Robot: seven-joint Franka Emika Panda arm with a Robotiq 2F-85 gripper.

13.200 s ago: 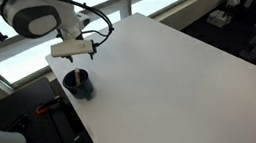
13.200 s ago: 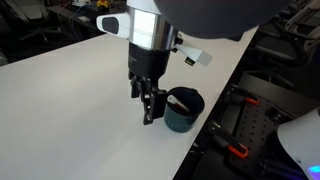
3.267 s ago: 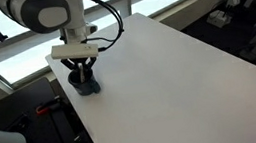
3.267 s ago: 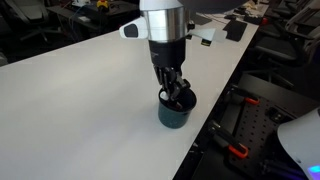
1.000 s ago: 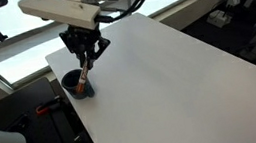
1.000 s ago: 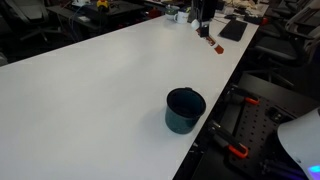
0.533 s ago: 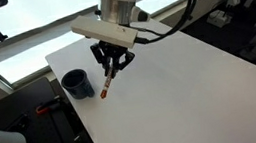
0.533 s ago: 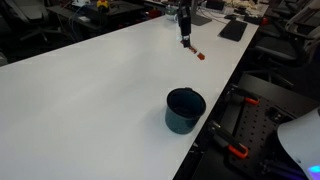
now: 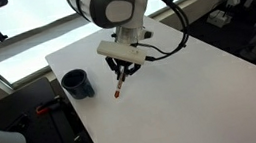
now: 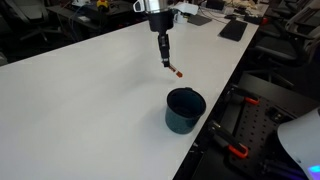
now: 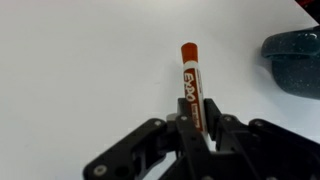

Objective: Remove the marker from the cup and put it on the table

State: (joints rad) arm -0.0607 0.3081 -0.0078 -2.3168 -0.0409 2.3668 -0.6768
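Note:
Next, my gripper lowers slightly over the bare white surface beside the cup and opens to release the marker [image 9: 119, 86], since its lower tip already hangs close to the table.
My gripper [image 11: 194, 128] is shut on the marker [image 11: 190, 82], a reddish-orange pen with a label, which sticks out from between the two black fingers. In both exterior views the marker [image 9: 119, 86] [image 10: 172, 67] hangs slanted below the gripper [image 9: 123, 70] [image 10: 163, 50], its lower tip at or just above the white table [image 9: 190, 83] [image 10: 70, 110]. The dark blue cup [image 9: 77, 84] [image 10: 184, 108] stands upright and empty near the table's edge, apart from the marker. Part of its rim [image 11: 294, 58] shows at the right edge of the wrist view.
The table ends close beside the cup [image 10: 215, 120]. Beyond that edge are dark equipment and red-handled tools [image 10: 238, 152]. Windows [image 9: 32, 34] run behind the table. Bare white surface [image 11: 70, 70] spreads around the marker.
The arm has carried the marker away from the cup over the table and lowered it. The gripper has closed on the marker; the cup has stayed put.

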